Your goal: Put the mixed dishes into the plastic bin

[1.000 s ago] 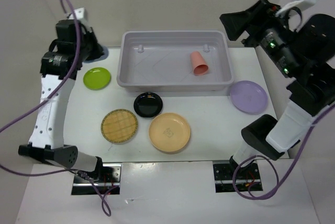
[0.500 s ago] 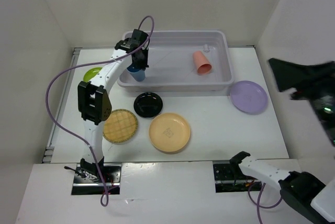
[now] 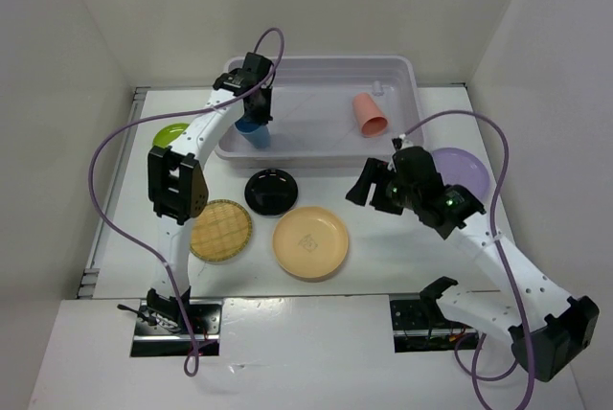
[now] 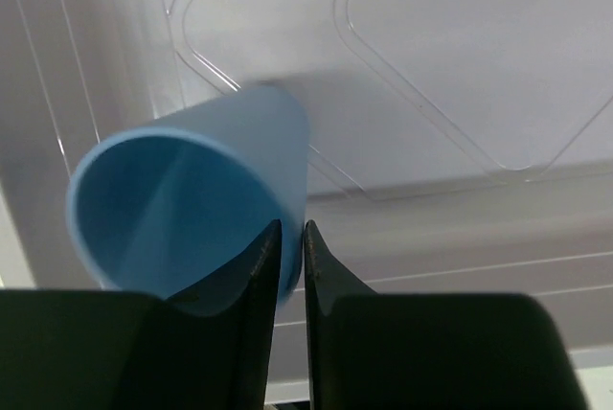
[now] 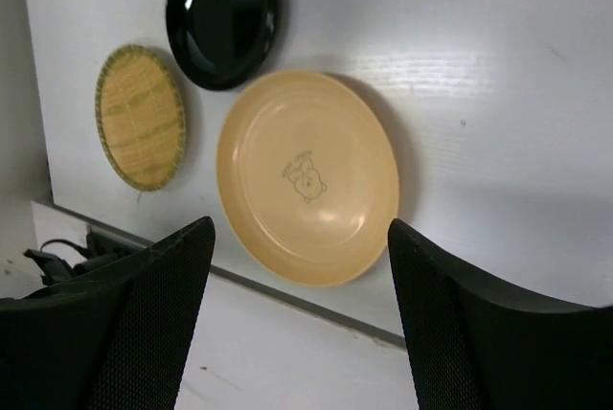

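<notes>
The peach-orange plate's rim facing the lavender plate (image 5: pixel 394 209) is below my right gripper and to the left in the top view. My right gripper should go down that way next, with its open fingers on either side of that rim.
My left gripper (image 3: pixel 256 113) is shut on the wall of the blue cup (image 3: pixel 251 132), one finger inside and one outside, and holds it over the left end of the plastic bin (image 3: pixel 321 63). In the left wrist view the blue cup (image 4: pixel 182 209) hangs tilted from my gripper (image 4: pixel 287 234) above the bin floor (image 4: pixel 450 56). The salmon-red cup (image 3: pixel 368 115) lies in the bin. My right gripper (image 3: pixel 369 190) is open and empty, above the table right of the peach-orange plate (image 3: pixel 309 242). My right gripper (image 5: pixel 302 228) hovers to the back right of that peach-orange plate (image 5: pixel 306 142).
The glossy black plate (image 3: pixel 271 190), the tan woven plate (image 3: pixel 220 230) and the lime green plate (image 3: pixel 169 134) lie on the table in front of and left of the bin. The lavender plate (image 3: pixel 465 166) lies right, partly behind my right arm. White walls enclose the table.
My left arm has carried the blue cup from the back left to over the bin's left end. My right arm has swung in from the right to above the table near the peach-orange plate.
</notes>
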